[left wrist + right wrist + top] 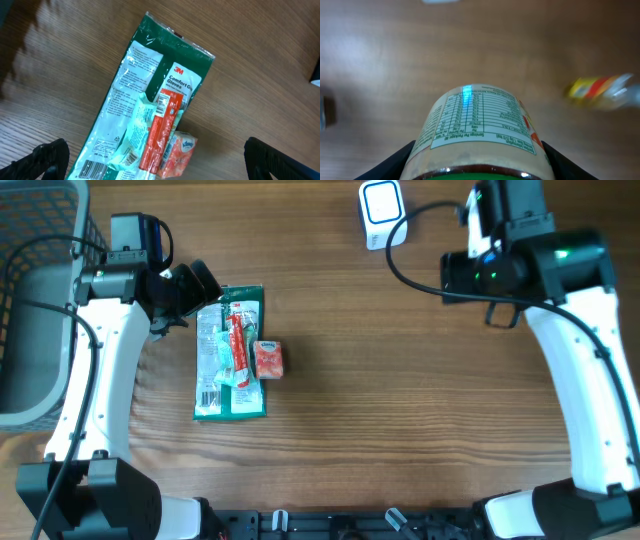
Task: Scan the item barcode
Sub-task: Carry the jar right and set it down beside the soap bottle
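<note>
The robot's right gripper should move back and down next, away from the white scanner, onto wood [492,340] with room for the jar near the yellow and red item.
In the right wrist view my right gripper [477,162] is shut on a jar [480,120] with a cream label and a green lid. The jar's nutrition table faces the camera, a small blue glint sits on it, and no barcode shows. In the overhead view the right arm [520,260] covers the jar, close to the right of the white scanner [383,212] at the table's far edge. My left gripper [190,295] hangs open above the top left corner of a green 3M gloves packet [150,75], gripping nothing.
A red stick packet [160,130], a mint sachet [135,130] and a Kleenex tissue pack [180,152] lie on or beside the gloves packet. A grey basket [30,300] stands at the far left. A blurred yellow and red item [600,90] lies right of the jar.
</note>
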Available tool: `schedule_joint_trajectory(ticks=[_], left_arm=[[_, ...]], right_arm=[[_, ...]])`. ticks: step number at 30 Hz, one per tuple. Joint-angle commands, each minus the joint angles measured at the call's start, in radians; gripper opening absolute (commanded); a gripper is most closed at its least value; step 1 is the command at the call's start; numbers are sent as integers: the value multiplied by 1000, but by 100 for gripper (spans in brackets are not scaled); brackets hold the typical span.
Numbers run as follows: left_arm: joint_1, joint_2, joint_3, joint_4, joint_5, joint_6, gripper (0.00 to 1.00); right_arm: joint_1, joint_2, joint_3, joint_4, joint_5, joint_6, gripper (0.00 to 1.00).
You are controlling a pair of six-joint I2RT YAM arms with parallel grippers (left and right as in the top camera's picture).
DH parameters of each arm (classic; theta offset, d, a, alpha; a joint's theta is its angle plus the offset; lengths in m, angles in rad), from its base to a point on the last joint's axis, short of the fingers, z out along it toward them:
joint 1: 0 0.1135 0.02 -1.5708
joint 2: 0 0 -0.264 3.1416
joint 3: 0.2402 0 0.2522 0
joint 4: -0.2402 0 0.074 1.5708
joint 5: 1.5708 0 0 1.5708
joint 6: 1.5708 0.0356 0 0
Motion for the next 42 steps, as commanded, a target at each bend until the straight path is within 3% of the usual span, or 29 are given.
schedule_joint_trajectory(ticks=[1,6,15,29,30,31,33,35,39,42], left_arm=[[4,-1,3,0,1,19,100],[4,-1,3,0,1,19,100],[4,-1,3,0,1,19,100],[4,-1,3,0,1,19,100],[4,-1,3,0,1,19,100],[4,-1,3,0,1,19,100],[4,-1,3,0,1,19,100],[4,-1,3,0,1,19,100],[4,-1,3,0,1,19,100],[4,-1,3,0,1,19,100]], right_arm=[[-3,20,-161,23,-72,174,29],[-6,20,-453,145,-63,242,32],[-160,20,-712,378,-53,293,34],[-578,20,-779,481,-57,212,40],[-579,20,-779,483,-63,212,45],[-579,20,-779,483,-84,212,61],[-579,20,-779,483,-91,211,71],[-579,20,-779,484,-90,211,100],[-579,20,-774,497,-90,178,100],[-578,17,-515,319,-95,159,100]])
